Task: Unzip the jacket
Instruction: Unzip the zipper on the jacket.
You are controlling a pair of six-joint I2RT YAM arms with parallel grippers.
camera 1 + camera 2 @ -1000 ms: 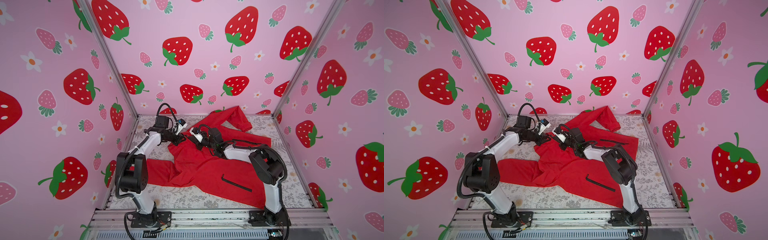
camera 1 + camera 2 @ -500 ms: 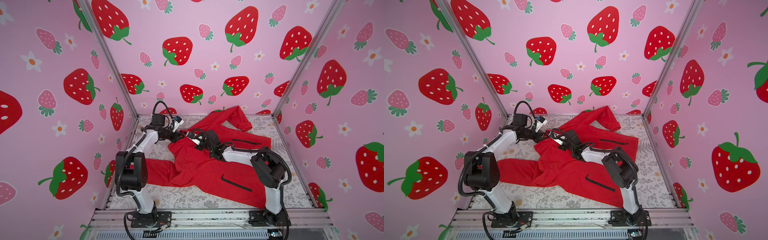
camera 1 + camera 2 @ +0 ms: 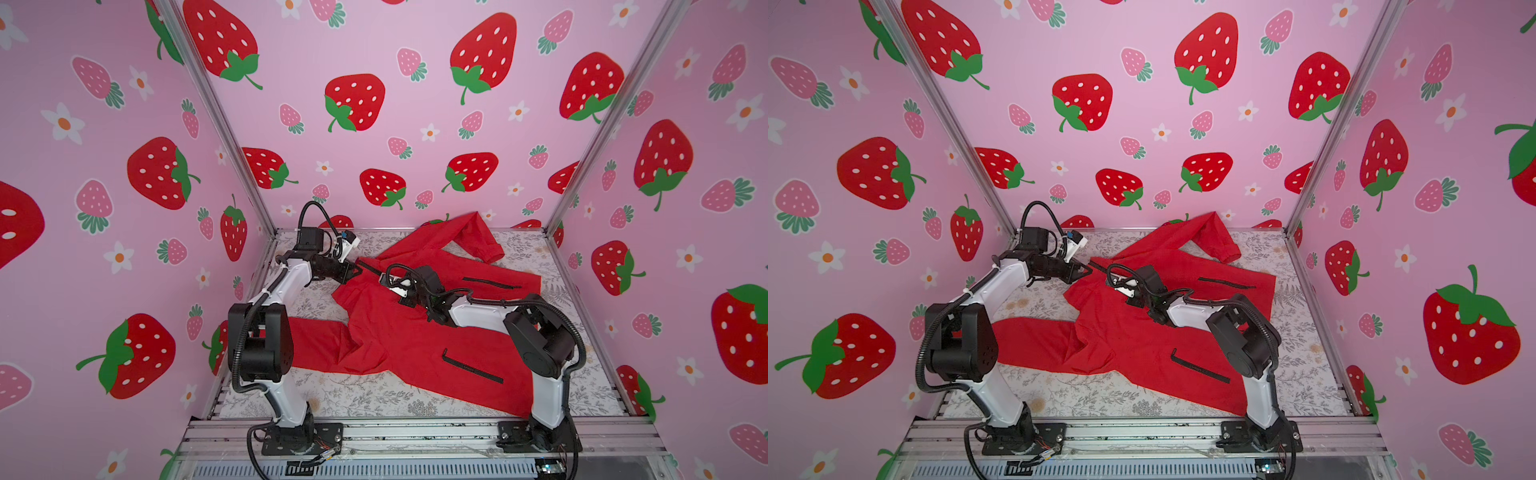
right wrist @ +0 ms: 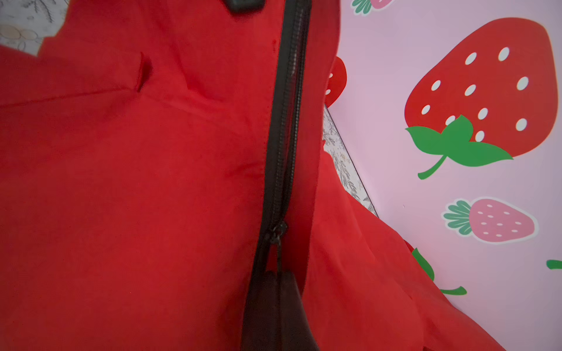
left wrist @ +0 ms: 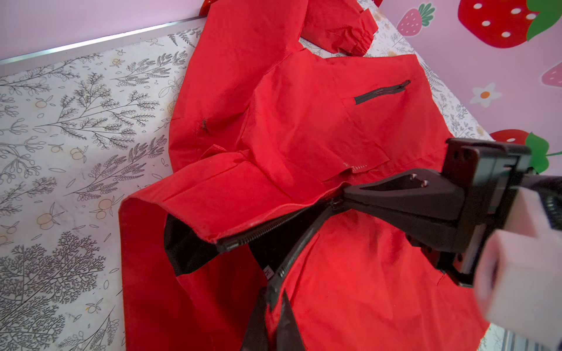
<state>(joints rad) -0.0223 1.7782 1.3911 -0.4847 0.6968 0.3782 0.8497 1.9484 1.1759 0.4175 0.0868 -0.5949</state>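
The collar goes with my left gripper to the back wall's foot (image 3: 369, 231) (image 5: 126, 45) next, away from the zipper pull my right gripper holds, and is released there, since the wall's foot lies outward.
The red jacket (image 3: 399, 332) lies spread on the table, collar toward the back left. My left gripper (image 3: 356, 270) (image 5: 275, 299) is shut on the collar end of the black front zipper (image 5: 292, 255). A short way down the zipper, my right gripper (image 3: 384, 279) (image 4: 277, 278) is shut on the zipper pull just below the slider (image 4: 278, 231). Between the two grippers the zipper halves stand apart and black lining (image 5: 185, 249) shows. Below the slider the zipper is hidden under my right arm in both top views.
A sleeve (image 3: 316, 340) stretches toward the left arm's base, and the other sleeve (image 3: 478, 237) is folded by the back wall. Black pocket zippers (image 3: 471, 368) (image 3: 492, 283) lie on the front panels. Pink strawberry walls (image 3: 415, 145) close in the floral table (image 3: 374, 399).
My left gripper has drawn the collar slightly left and back. My right gripper has slid a little toward the front along the zipper, and the parted stretch between them has grown.
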